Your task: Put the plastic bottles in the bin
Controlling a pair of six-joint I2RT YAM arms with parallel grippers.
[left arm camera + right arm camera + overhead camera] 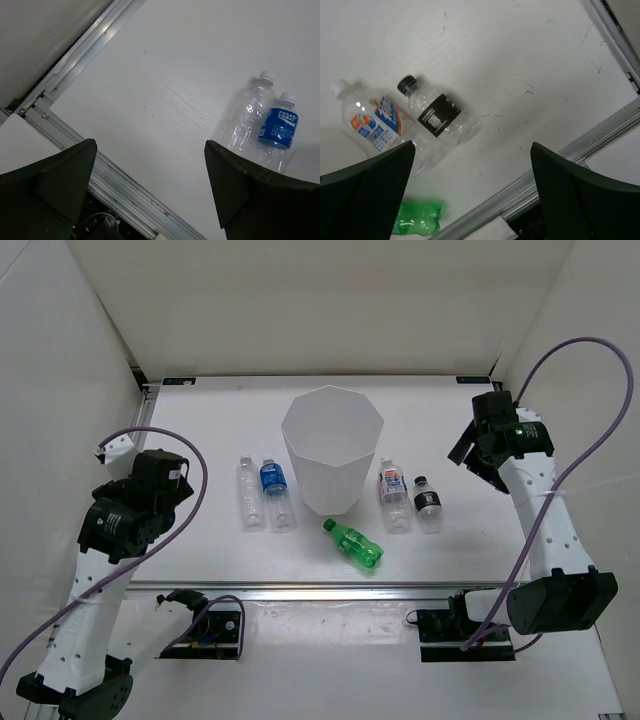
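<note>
I need to lower my right gripper toward the left in the top view onto the black-labelled bottle's shoulder (424, 489) (421, 101) beside the bottle's cap, because this bottle is the nearest to the gripper.
The tall white bin (330, 475) stands at the table's middle. To its left lie a plain clear bottle (247, 493) and a blue-labelled bottle (274, 490). Both show in the left wrist view, the clear bottle (250, 112) beside the blue-labelled one (277, 130). To the bin's right lie a white/red-labelled bottle (393, 493) and a black-labelled bottle (427, 503). A green bottle (354, 543) lies in front of the bin. My left gripper (170, 480) (150, 190) is open and empty, left of the bottles. My right gripper (472, 462) (470, 195) is open and empty, right of the black-labelled bottle (437, 115).
Aluminium rails run along the table's near edge (330, 587) and its left side (75, 70). White walls enclose the back and both sides. Purple cables loop from both arms. The right wrist view also shows the white/red-labelled bottle (372, 125) and the green bottle (417, 217).
</note>
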